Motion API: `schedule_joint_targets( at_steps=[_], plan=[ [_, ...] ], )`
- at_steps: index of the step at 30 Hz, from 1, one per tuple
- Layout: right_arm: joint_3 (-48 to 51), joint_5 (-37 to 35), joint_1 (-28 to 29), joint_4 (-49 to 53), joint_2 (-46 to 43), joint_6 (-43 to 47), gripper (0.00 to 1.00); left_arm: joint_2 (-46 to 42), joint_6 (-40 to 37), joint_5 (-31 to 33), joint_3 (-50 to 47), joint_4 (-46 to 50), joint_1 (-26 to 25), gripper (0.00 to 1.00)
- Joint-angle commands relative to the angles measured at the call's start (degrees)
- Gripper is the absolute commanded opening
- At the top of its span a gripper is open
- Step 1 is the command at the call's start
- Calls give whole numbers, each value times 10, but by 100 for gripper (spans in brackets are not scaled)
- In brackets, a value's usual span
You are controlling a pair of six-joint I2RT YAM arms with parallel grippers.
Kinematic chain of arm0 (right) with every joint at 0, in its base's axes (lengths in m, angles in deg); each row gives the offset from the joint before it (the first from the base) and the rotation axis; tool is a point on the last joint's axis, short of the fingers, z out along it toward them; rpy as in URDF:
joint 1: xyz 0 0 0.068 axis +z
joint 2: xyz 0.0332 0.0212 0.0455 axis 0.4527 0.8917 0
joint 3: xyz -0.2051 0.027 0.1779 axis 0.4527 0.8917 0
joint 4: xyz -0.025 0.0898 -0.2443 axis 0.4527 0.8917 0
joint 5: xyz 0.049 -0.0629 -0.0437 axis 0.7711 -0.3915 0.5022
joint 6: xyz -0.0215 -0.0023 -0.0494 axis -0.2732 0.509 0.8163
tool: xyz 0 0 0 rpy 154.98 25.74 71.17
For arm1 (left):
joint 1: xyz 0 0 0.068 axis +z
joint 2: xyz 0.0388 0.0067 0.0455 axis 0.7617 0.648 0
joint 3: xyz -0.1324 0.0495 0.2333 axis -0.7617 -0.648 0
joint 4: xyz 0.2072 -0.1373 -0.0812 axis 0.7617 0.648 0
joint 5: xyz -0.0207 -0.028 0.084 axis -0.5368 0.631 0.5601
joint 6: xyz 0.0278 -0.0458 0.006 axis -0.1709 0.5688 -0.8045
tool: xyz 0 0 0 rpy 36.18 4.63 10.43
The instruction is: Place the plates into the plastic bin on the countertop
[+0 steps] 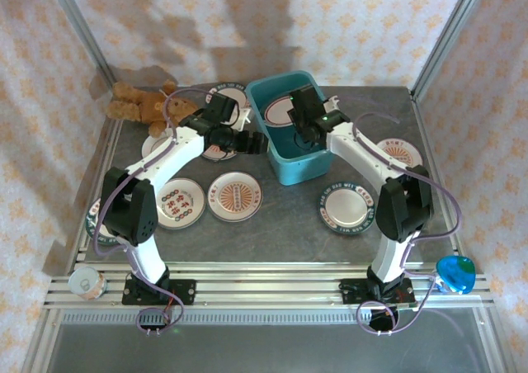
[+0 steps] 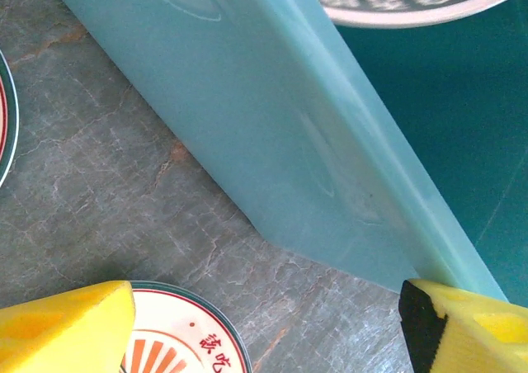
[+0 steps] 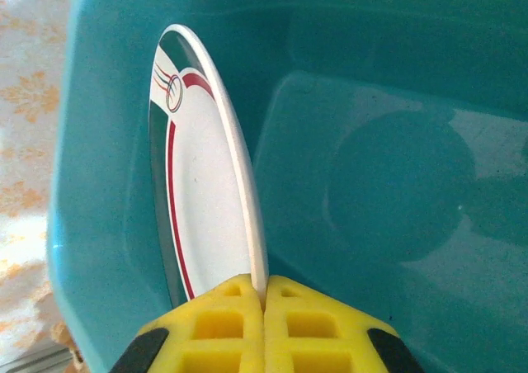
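Note:
The bottom of the teal bin is below, so I need to lower the plate onto it next with my right gripper, nearer the side of the bin by my left gripper, and let go of the plate's rim.
The teal plastic bin [image 1: 297, 171] stands at the back middle of the dark countertop [image 1: 280, 233]. My right gripper [image 1: 299, 113] is inside the bin, shut on the rim of a white plate [image 3: 202, 175] with green and red stripes. That plate hangs tilted inside the bin [image 3: 91, 183], with the right gripper [image 3: 266, 295] pinching its edge. My left gripper [image 1: 252, 142] is open just outside the bin's left wall [image 2: 272, 117], and the left gripper [image 2: 264, 328] holds nothing. Several plates lie flat on the countertop, among them three [image 1: 180, 202] [image 1: 233, 196] [image 1: 345, 206].
More plates lie at the right [image 1: 398, 152], at the back [image 1: 233, 96] and under my left arm [image 2: 177, 344]. A brown teddy bear [image 1: 144, 103] sits at the back left. A small blue round object [image 1: 455, 274] and a tin [image 1: 87, 284] rest on the front rail.

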Motion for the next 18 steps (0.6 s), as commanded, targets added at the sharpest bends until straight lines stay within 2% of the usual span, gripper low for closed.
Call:
schedule_joint_targets(
  at_steps=[1, 9, 18],
  plan=[
    [-24, -39, 6, -11, 10, -24, 0, -12, 1, 1, -2, -21, -2, 86],
    [-26, -61, 13, -18, 34, -40, 0, -72, 15, 106, -31, -40, 21, 86],
    [-54, -57, 18, -8, 81, -58, 0, -126, 30, 132, -72, -71, 70, 86]
  ],
)
